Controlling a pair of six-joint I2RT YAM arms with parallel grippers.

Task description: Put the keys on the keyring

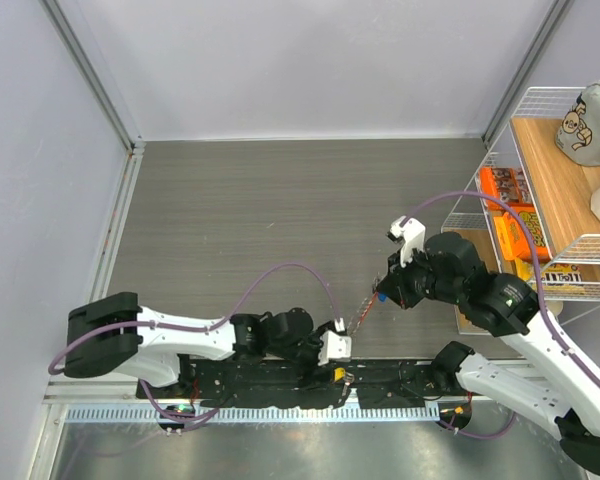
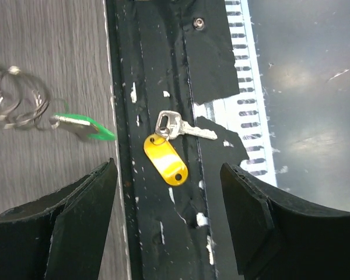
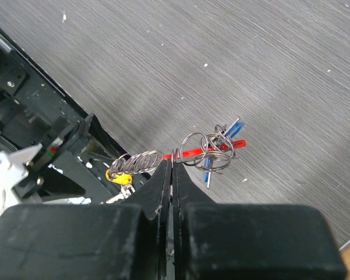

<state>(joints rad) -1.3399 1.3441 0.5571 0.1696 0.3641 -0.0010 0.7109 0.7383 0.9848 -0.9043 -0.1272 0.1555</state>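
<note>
The tag isn't between my left gripper's fingers yet; it still lies lower than they are. Next I should lower that open gripper onto the yellow tag's end (image 1: 340, 374) (image 2: 156, 142) beside the yellow-tagged key's head and close it there.
The keyring (image 3: 141, 161), a chain of thin metal rings, hangs above the grey table with my right gripper (image 3: 171, 164) shut on it. Keys with a red tag (image 3: 193, 151) and a blue tag (image 3: 234, 128) hang in the rings beyond the jaws. In the left wrist view the rings (image 2: 16, 105) carry a green-tagged key (image 2: 84, 125). A yellow-tagged key (image 2: 165, 158) lies loose on the black base plate (image 2: 154, 233). My left gripper (image 2: 168, 179) stands open just short of it, holding nothing. From above, the left gripper (image 1: 335, 346) is below the right gripper (image 1: 382, 294), with the keyring (image 1: 360, 318) between them.
A wire shelf (image 1: 525, 100) stands at the right with orange packets (image 1: 510, 205) and a grey bag (image 1: 592, 122). A white slotted strip (image 2: 249, 105) runs along the near edge beside the base plate. Grey walls close the left and back.
</note>
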